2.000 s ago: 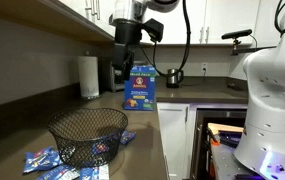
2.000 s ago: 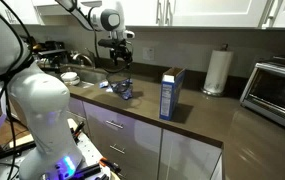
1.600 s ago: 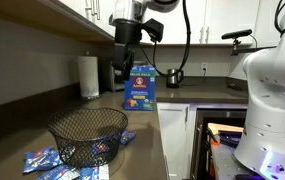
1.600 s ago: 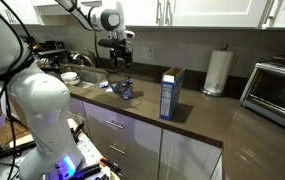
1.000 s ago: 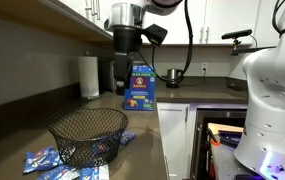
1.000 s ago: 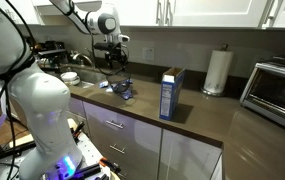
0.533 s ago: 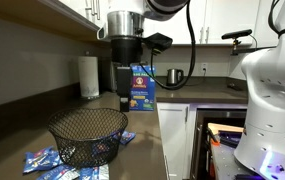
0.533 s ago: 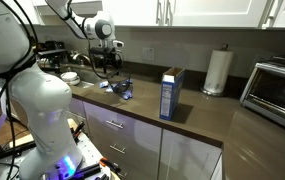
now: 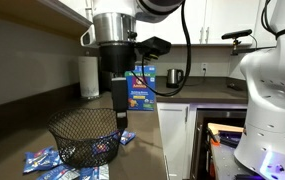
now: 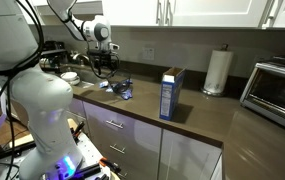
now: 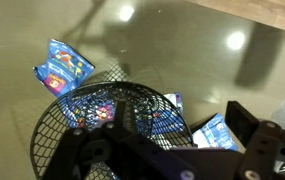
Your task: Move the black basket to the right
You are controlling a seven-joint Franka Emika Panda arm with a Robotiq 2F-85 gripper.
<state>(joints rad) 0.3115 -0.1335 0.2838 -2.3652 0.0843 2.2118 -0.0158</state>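
My gripper will next tilt and turn as it goes down over the black basket's rim (image 11: 183, 121).
The black basket (image 9: 85, 134), a round bowl of fine black wire mesh, stands on the dark counter near the front; it looks small in an exterior view (image 10: 123, 91). In the wrist view the black basket (image 11: 82, 125) fills the lower left, with blue packets seen through the mesh. My gripper (image 9: 120, 112) hangs just above the basket's right rim. It is open in the wrist view (image 11: 182, 122), one finger over the inside of the basket and the other outside the rim. It holds nothing.
Blue snack packets (image 9: 44, 160) lie on the counter around the basket (image 11: 64, 68). A blue box (image 9: 140, 88) stands upright behind it (image 10: 170, 93). A paper towel roll (image 9: 89, 76), a kettle (image 9: 175, 76), a toaster oven (image 10: 278, 88) and a sink (image 10: 74, 78) are further off.
The arm has shifted a little sideways from high up near the basket and come down; the gripper is now low over the basket's rim. The basket has not moved.
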